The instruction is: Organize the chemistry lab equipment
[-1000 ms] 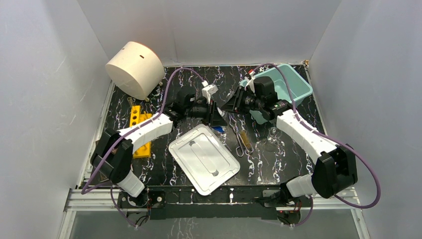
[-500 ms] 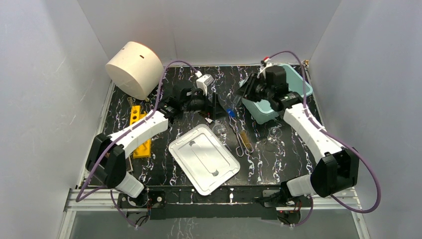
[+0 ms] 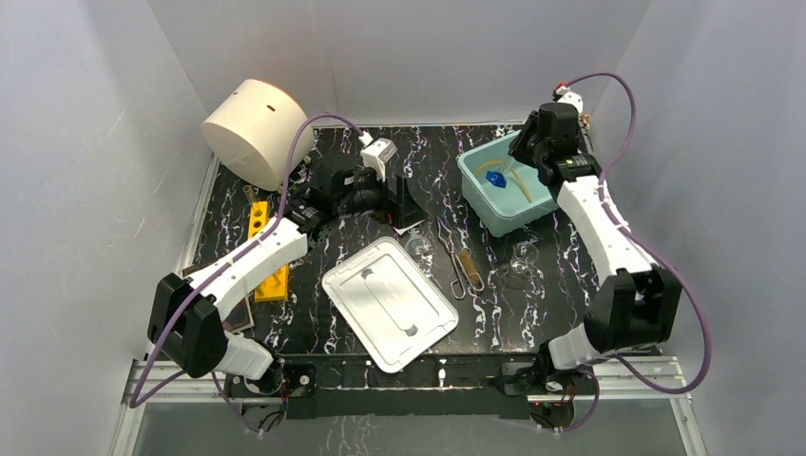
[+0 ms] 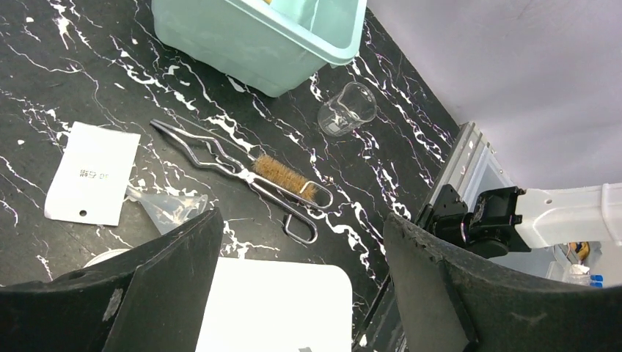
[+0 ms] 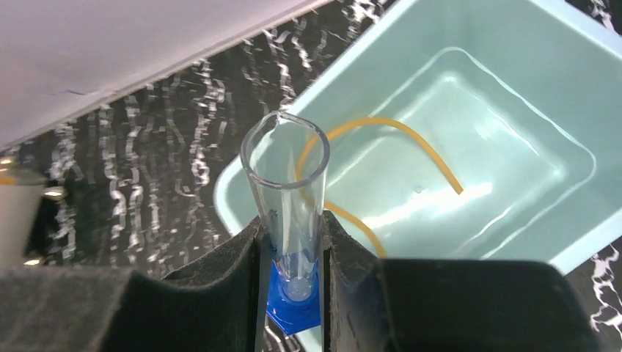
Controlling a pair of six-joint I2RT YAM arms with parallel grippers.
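Observation:
My right gripper lowers into the teal bin [image 3: 472, 171] next and releases the clear glass tube there, since the bin's bottom shows openly by the tan rubber tubing.
My right gripper [image 5: 291, 227] is shut on a clear glass tube [image 5: 286, 176] with a blue base [image 5: 295, 302]. It holds the tube tilted over the teal bin [image 5: 557, 242]. Tan rubber tubing [image 5: 433, 158] lies inside that bin. From above, the right gripper [image 3: 513, 163] hangs over the bin [image 3: 472, 171] at the back right. My left gripper [image 4: 301, 227] stands open and empty above the white lid [image 4: 271, 308]. Beyond it lie metal tongs [image 4: 242, 172], a white packet [image 4: 92, 172], a clear funnel-shaped glass [image 4: 165, 207] and a small glass beaker [image 4: 346, 110].
The white lid [image 3: 390, 302] lies in the middle near the front. A cream cylinder [image 3: 257, 133] rests at the back left and a yellow rack [image 3: 266, 247] stands along the left side. Two small glass pieces [image 3: 418, 247] [image 3: 521, 255] flank the tongs [image 3: 458, 258].
The left gripper opened, let go of the tube and drew back to the left. The right gripper carried the tube from the table's middle to above the teal bin.

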